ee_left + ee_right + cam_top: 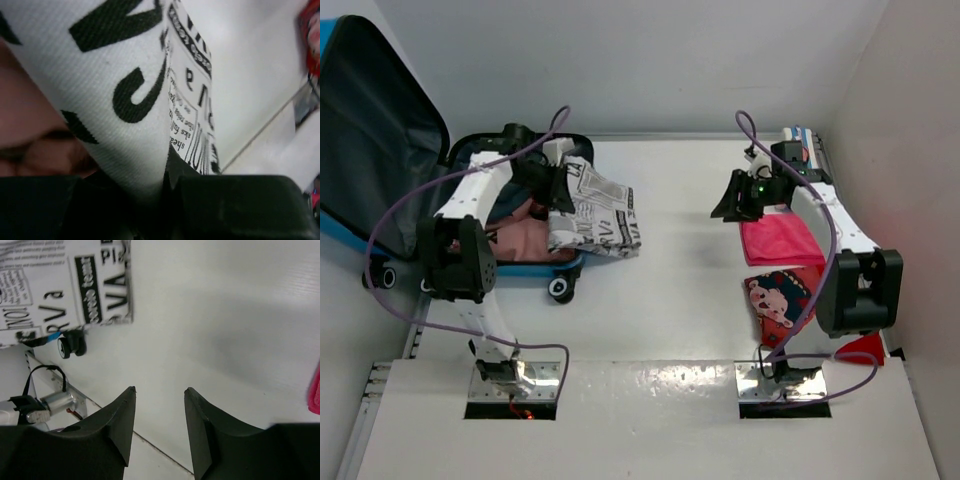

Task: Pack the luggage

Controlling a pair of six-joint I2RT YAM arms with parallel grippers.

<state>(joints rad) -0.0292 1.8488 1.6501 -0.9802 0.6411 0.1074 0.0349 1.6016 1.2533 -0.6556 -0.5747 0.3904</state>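
My left gripper should move toward the raised lid and lower inside, since the newspaper-print cloth (598, 215) still hangs over the suitcase's rim.
The blue suitcase (380, 258) lies open at the left, its dark grey lid (375, 140) raised, pink clothing (525, 240) inside. My left gripper (558, 190) is shut on a white newspaper-print cloth (598, 215) that hangs over the suitcase's right rim; in the left wrist view the cloth (130, 90) runs down between the jaws, with pink clothing to its left and bare table to its right. My right gripper (732, 207) is open and empty above the table, left of a folded magenta cloth (780, 240). In the right wrist view its fingers (160, 390) frame bare table, with the print cloth (65, 285) and a suitcase wheel (70, 344) far off.
A red cartoon-print cloth (782, 298) lies in front of the magenta one. A white-and-blue striped box (804, 145) stands at the back right behind the right arm. A red item (865, 348) lies at the right edge. Walls close the back and right sides.
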